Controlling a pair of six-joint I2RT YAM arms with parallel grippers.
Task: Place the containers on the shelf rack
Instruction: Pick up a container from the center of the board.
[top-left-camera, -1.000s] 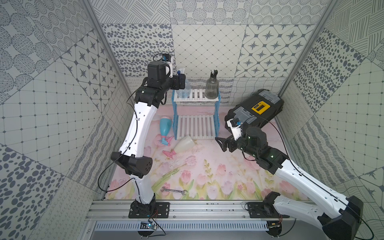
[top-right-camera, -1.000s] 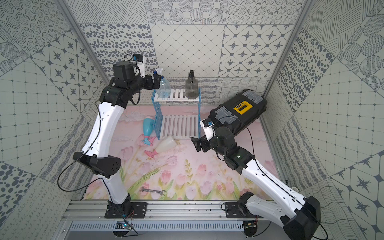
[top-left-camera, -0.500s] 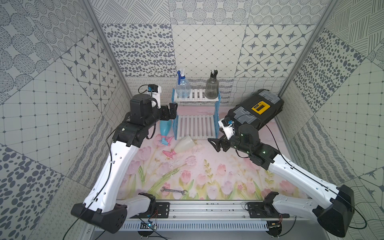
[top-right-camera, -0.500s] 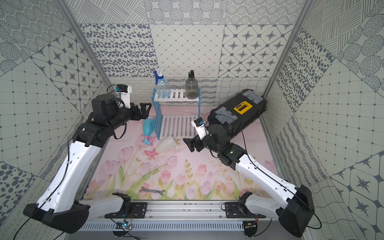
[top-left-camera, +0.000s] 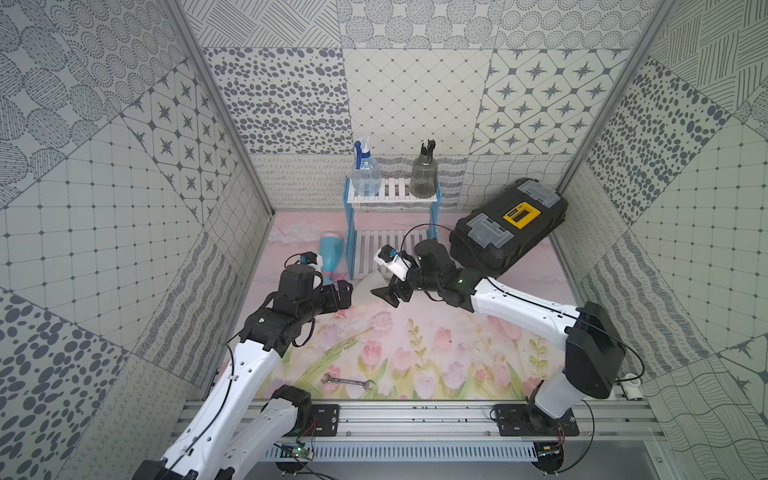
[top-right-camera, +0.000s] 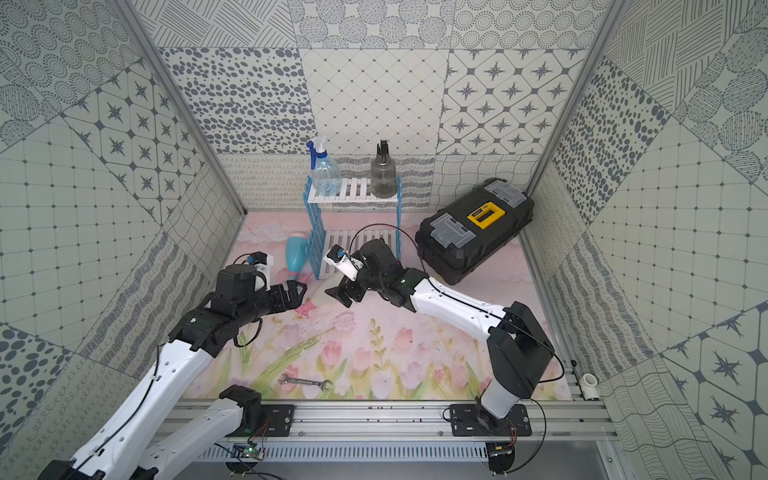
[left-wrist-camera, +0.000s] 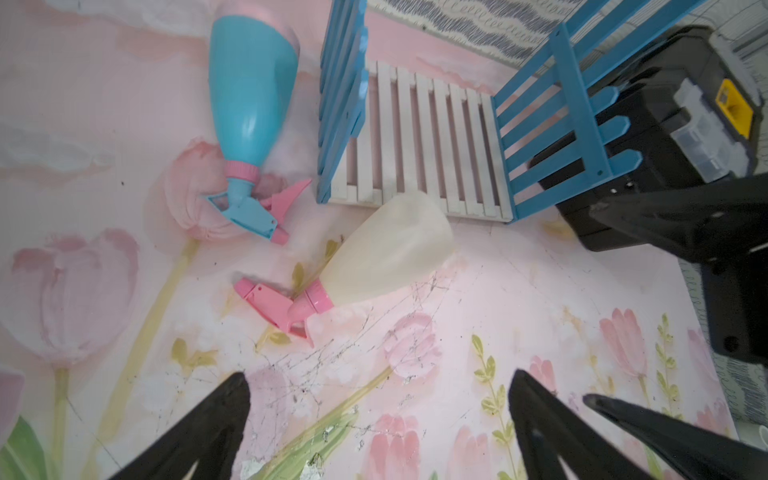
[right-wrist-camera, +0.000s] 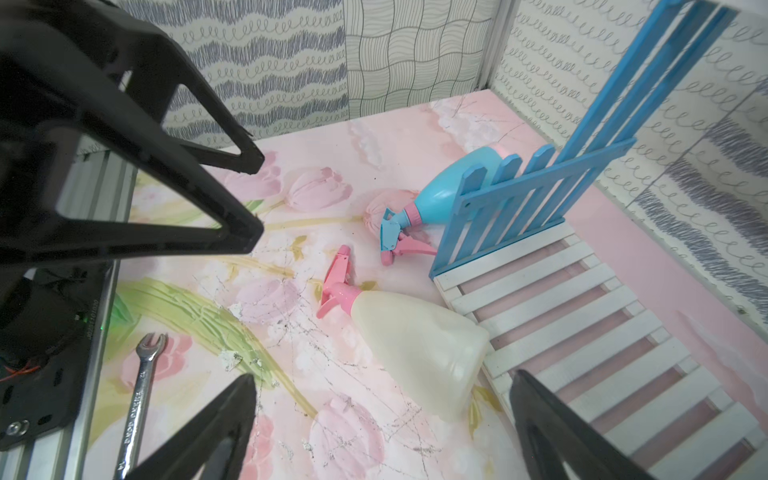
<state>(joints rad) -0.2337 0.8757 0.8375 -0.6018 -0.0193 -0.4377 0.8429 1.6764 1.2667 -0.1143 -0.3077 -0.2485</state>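
Note:
My right gripper turns and lowers its open fingers astride the white bottle's wide base (top-left-camera: 380, 280) (right-wrist-camera: 444, 358) next and closes on it, as the bottle slants below it.
On the shelf rack's (top-left-camera: 392, 195) top tier stand a clear bottle with a blue trigger (top-left-camera: 365, 176) and a smoky grey one (top-left-camera: 423, 178). A light-blue bottle (left-wrist-camera: 249, 91) lies on the mat beside the rack's left panel. A white bottle with a pink trigger (right-wrist-camera: 415, 340) lies in front of the lower shelf (left-wrist-camera: 424, 137). My left gripper (left-wrist-camera: 380, 374) hovers open, short of the white bottle's trigger. My right gripper (right-wrist-camera: 383, 374) is open over that bottle's wide base, holding nothing. In both top views the two grippers (top-left-camera: 343, 293) (top-left-camera: 388, 293) face each other across it.
A big black toolbox with a yellow latch (top-left-camera: 507, 226) sits right of the rack, close behind my right arm. A metal wrench (top-left-camera: 349, 381) lies near the front rail. Patterned walls close in the mat on three sides.
My left arm has come down from the top tier, leaving the clear bottle standing there, and now sits low over the mat. My right gripper has slid left toward the white bottle.

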